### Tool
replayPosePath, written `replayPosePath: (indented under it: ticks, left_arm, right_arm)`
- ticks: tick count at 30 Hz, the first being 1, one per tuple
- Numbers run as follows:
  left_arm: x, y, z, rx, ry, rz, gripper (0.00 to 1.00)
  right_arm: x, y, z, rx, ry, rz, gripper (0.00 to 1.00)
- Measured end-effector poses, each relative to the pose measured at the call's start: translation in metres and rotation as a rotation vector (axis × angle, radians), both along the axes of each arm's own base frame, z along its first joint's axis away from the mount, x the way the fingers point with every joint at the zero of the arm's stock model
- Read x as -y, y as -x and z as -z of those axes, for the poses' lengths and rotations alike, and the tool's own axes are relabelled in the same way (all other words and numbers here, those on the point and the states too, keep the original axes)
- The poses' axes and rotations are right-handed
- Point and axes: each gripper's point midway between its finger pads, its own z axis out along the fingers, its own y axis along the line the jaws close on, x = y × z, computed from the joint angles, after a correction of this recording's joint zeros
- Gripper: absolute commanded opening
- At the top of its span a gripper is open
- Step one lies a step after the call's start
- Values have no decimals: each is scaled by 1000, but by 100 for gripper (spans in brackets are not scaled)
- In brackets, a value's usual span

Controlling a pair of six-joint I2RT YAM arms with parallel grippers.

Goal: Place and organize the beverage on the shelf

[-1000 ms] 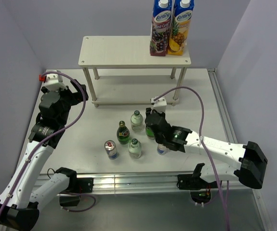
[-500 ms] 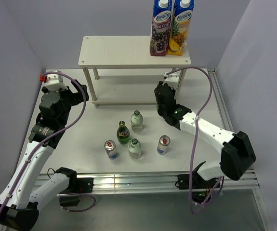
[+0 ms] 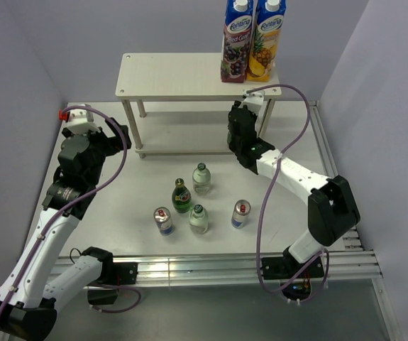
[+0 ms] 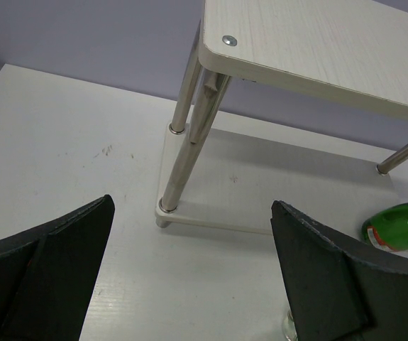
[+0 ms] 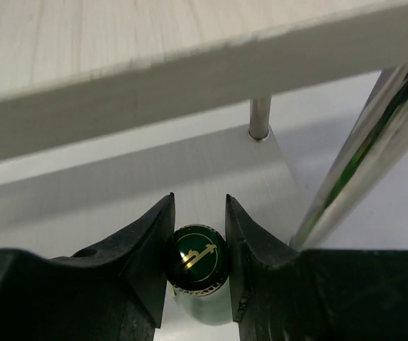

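The robot's right gripper needs to move outward next, under the front edge of the top board and over the lower board beside the shelf's near leg, where the board is empty.
My right gripper (image 3: 236, 133) is shut on the gold-marked cap of a dark green glass bottle (image 5: 198, 261) and holds it upright in front of the shelf's (image 3: 189, 77) lower board (image 5: 189, 177), beside its right front leg (image 5: 360, 163). In the right wrist view the gripper (image 5: 198, 204) is below the top board's edge. On the table stand another dark green bottle (image 3: 182, 197), two clear bottles (image 3: 201, 177) (image 3: 199, 219) and two cans (image 3: 163, 220) (image 3: 240, 213). My left gripper (image 3: 116, 135) is open and empty near the shelf's left front leg (image 4: 175, 170).
Two tall juice cartons (image 3: 252, 39) stand on the right end of the shelf's top board. Grey walls close in the left, back and right. A metal rail (image 3: 189, 266) runs along the near table edge.
My right gripper has lifted the dark green bottle away from the group on the table and carried it back to the shelf's right front leg. The left arm has not moved.
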Motion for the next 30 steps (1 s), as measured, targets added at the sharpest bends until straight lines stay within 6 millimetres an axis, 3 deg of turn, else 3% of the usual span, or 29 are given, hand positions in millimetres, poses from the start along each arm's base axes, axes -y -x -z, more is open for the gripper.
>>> replayPosePath:
  ticks: [4,8,20,25,28,30]
  left_arm:
    - [0,0,0,-1,0,0,99]
    - [1,0,1,-2,-1,2,99]
    - [3,0,1,-3,-1,8,99]
    - [3,0,1,-2,-1,8,99]
    - [3,0,1,-2,-1,8,99]
    - [3,0,1,-2,-1,8,99]
  right_arm:
    - [4,-12,-4,51,-13,31,0]
    - [7,-25,10,61,-9,66,0]
    - [17,-46,9,158,-14,142,0]
    - [12,-58,8,170,2,149,2]
    - [9,-64,7,176,2,144,11]
    - [9,-64,7,175,3,144,23]
